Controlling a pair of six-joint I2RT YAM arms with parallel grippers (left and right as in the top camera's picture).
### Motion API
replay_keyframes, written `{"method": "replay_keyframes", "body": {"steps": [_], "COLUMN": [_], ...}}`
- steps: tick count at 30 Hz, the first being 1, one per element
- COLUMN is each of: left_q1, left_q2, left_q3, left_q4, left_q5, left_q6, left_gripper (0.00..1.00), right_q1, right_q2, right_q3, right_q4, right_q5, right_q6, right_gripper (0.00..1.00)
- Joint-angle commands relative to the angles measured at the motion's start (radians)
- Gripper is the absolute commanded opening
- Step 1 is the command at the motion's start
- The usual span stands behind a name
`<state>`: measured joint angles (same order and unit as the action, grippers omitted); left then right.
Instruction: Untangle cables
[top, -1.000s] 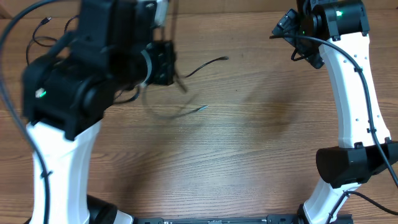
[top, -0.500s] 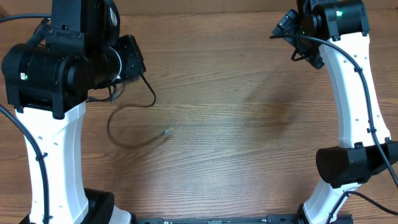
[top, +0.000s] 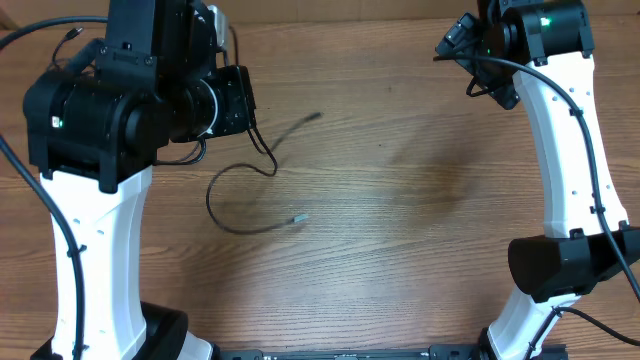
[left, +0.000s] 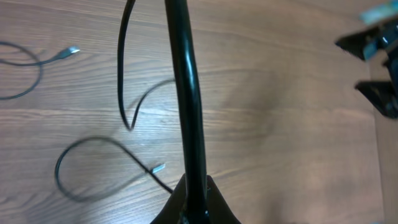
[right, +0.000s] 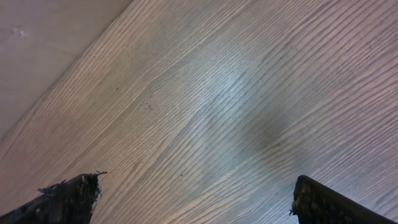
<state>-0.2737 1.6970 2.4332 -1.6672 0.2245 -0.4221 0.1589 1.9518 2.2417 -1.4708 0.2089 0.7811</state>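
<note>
My left gripper will next go down and left in the overhead view and release the thin cable there, as the wood by the further cable lies below.
My left gripper (left: 194, 202) is shut on a black cable (left: 186, 93) that runs straight up from the jaws in the left wrist view. In the overhead view the left gripper (top: 240, 105) hangs at the upper left, over the table. From it a thin cable (top: 215, 210) hangs in a loose loop above the wood and ends in a silvery plug (top: 298, 216). Another end (top: 312, 117) points right. A further cable (left: 25, 87) with a plug lies at the far left. My right gripper (right: 196, 199) is open over bare wood at the far right (top: 465, 42).
The wooden table's far edge (top: 350, 15) runs along the top of the overhead view. The right arm's white column (top: 575, 150) stands at the right side. A pale wall or floor strip (right: 37, 37) borders the table in the right wrist view.
The left arm swung left and then back to the right with the cable. The loop and its plug swung through the air with it. The right arm has stayed put.
</note>
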Motion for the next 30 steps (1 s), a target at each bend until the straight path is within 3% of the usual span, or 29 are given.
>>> {"method": "replay_keyframes", "body": {"steps": [1,20,24,30], "left_q1": [-0.002,0.118,0.116,0.117], "left_q2": [0.048,0.115,0.115,0.115], "left_q3": [-0.004,-0.069,-0.132,-0.216], "left_q4": [-0.002,-0.022,-0.022,-0.020], "left_q5": [0.088,0.103,0.224,0.240], "left_q6": [0.082,0.090,0.195,0.244], "left_gripper": [0.04,0.04,0.04,0.04], "right_q1": [-0.002,-0.002,-0.002,-0.002], "right_q2": [-0.008,-0.008,-0.008,-0.008], "right_q3": [0.002,0.002,0.002,0.002], "right_q4": [0.007,0.003,0.015,0.018], "right_q5": [-0.001,-0.003,-0.031,-0.031], "right_q6": [-0.005,-0.005,-0.005,-0.005], "right_gripper": [1.00,1.00,1.00,1.00]}}
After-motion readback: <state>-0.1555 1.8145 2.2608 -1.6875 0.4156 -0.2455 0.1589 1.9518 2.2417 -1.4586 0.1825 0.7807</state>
